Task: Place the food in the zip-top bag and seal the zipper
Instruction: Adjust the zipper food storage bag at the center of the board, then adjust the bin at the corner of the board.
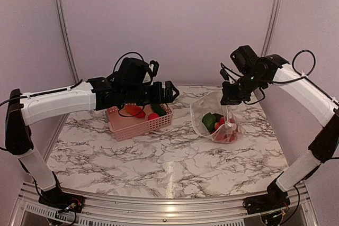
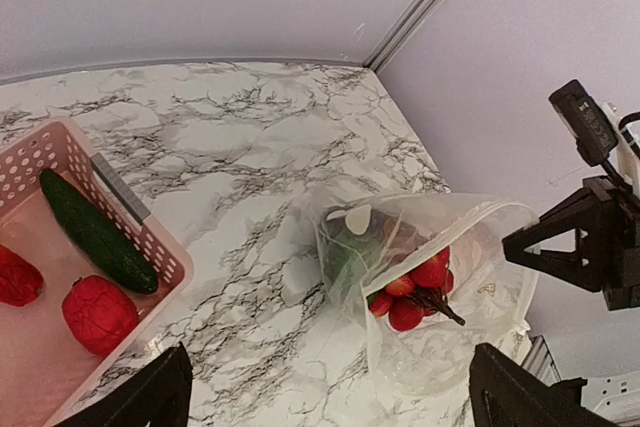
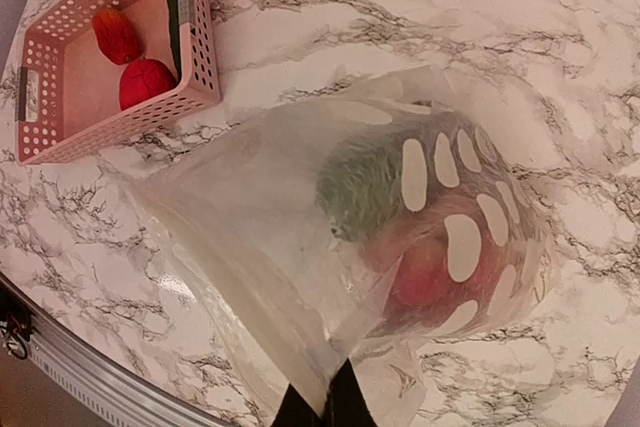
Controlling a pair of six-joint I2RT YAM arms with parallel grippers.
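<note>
My left gripper lowers next toward the basket's near rim, below it and to its left in the top view, to straddle the basket's thin side.
The zip-top bag stands at the right of the table, dotted and clear, its mouth held up and open toward the left. My right gripper is shut on the bag's top edge. Its zipper runs as a thin strip across the open mouth. Inside lie food pieces: a green one and several red ones. More food sits in the pink basket: a green cucumber and two red pieces. My left gripper hovers open and empty above the basket's right end, left of the bag.
The basket sits at the table's middle left, its near corner close below my left fingers. Marble tabletop stretches toward the front rail. Purple walls and a metal corner post close the back.
</note>
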